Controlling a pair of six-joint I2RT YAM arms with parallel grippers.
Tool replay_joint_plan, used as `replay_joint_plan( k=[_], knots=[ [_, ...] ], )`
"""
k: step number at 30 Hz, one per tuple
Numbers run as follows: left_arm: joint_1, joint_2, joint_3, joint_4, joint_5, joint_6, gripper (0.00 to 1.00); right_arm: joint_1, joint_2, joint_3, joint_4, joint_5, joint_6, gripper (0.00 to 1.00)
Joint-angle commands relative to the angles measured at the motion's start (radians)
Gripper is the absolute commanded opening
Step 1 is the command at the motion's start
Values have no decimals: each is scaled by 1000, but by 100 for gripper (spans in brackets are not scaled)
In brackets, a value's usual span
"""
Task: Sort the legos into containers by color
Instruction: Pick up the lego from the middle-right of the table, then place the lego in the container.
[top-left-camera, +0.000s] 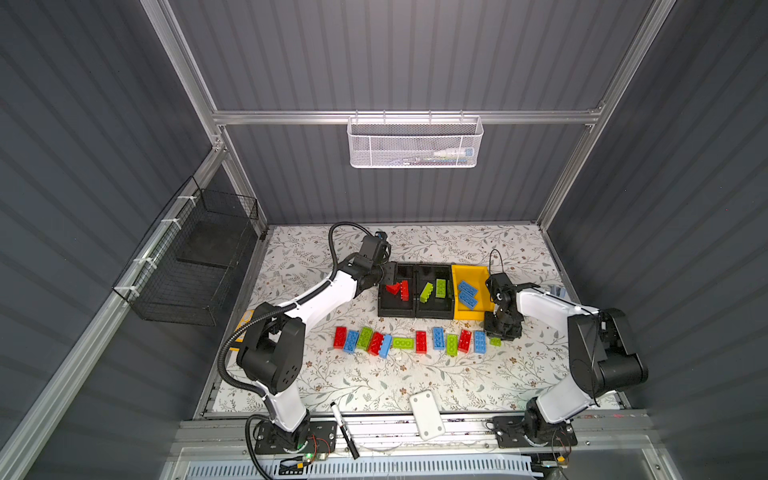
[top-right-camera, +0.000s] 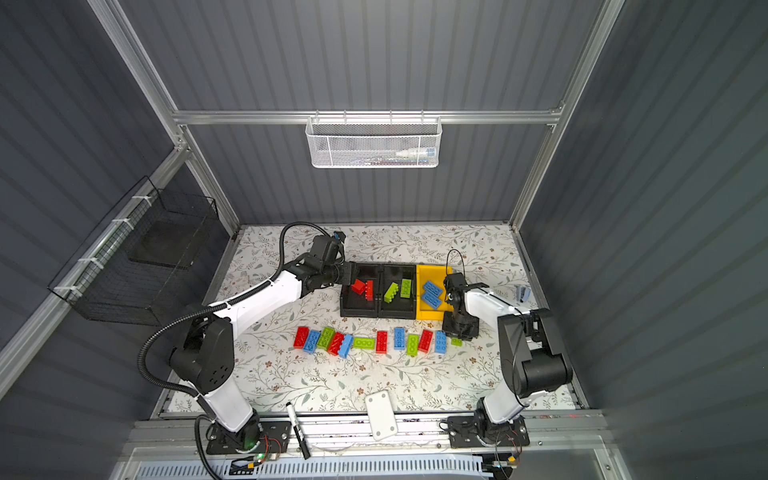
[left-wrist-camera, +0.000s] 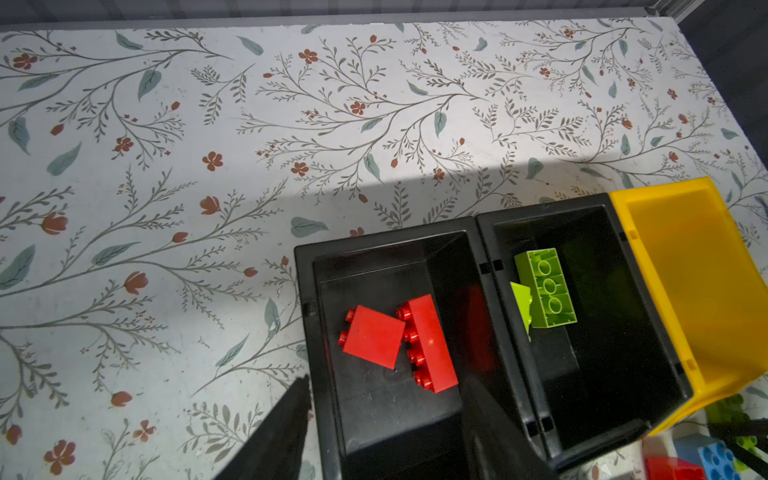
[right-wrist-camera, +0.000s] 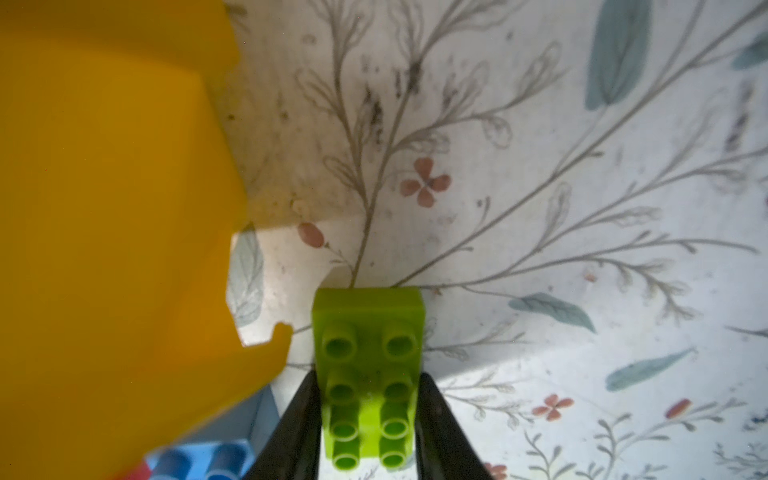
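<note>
My right gripper rises and crosses the yellow container (top-left-camera: 469, 272) next, then releases over the middle black container, which lies outward of my gripper and holds green legos.
My right gripper (right-wrist-camera: 370, 376) is shut on a lime green lego (right-wrist-camera: 368, 316), low over the table just right of the yellow container (top-left-camera: 469, 272); in both top views the lego (top-left-camera: 495, 341) ends a row of several red, blue and green legos (top-left-camera: 421, 341). My left gripper (left-wrist-camera: 386, 432) hangs open and empty over the left black container (left-wrist-camera: 309, 286), which holds two red legos (left-wrist-camera: 430, 340). The middle black container (top-left-camera: 434, 314) holds two green legos (top-left-camera: 440, 287), and two blue legos (top-left-camera: 467, 293) lie in the yellow one.
A white mesh basket (top-left-camera: 415, 143) hangs on the back rail and a black wire basket (top-left-camera: 191, 262) on the left wall. A white plate (top-left-camera: 427, 414) and a black marker (top-left-camera: 345, 430) lie at the front edge. A yellow-orange tray (top-left-camera: 243, 328) peeks out under the left arm.
</note>
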Motion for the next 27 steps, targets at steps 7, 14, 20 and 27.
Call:
replay_joint_plan(
  k=[7, 14, 20, 27],
  knots=[
    [46, -81, -60, 11, -21, -30, 60, 9, -137, 28, -69, 8, 4, 26],
    [124, -163, -165, 8, -1, -84, 61, 94, -195, 188, -95, 28, 14, 27],
    [199, -244, -290, -4, 22, -127, 62, 195, -65, 375, -30, -30, 34, 28],
    [270, -349, -425, -26, 34, -179, 62, 281, 155, 577, 30, -83, 25, 28]
  ],
)
